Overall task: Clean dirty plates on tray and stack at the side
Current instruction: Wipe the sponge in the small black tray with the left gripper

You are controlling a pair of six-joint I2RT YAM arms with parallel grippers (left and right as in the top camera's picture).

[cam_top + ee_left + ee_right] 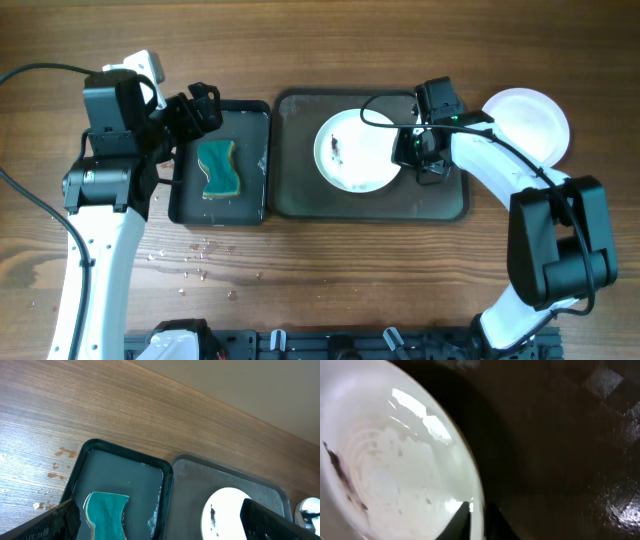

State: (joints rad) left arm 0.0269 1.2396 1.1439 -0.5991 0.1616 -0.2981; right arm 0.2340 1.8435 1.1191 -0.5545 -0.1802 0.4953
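Note:
The left gripper comes down into the black tray next, fingers on either side of the teal sponge [218, 168] [107, 515], since the plate in my right gripper stands smudged.
A white plate [355, 150] with a dark smudge left of its centre lies in the large dark-grey tray [300, 205]. My right gripper [408, 152] is shut on that plate's right rim; in the right wrist view one finger lies on the plate [385, 460] and the other just outside it, over the tray [560, 460], with the gripper [477, 515] low in the frame. Another white plate [530, 122] lies on the table to the right of the tray. My left gripper [195, 110] is open and empty [160, 520].
A smaller black tray [255, 205] left of the large one holds a teal sponge [218, 168] and some water; both show in the left wrist view, tray [125, 452] and sponge [105, 512]. Water drops [190, 255] dot the table in front.

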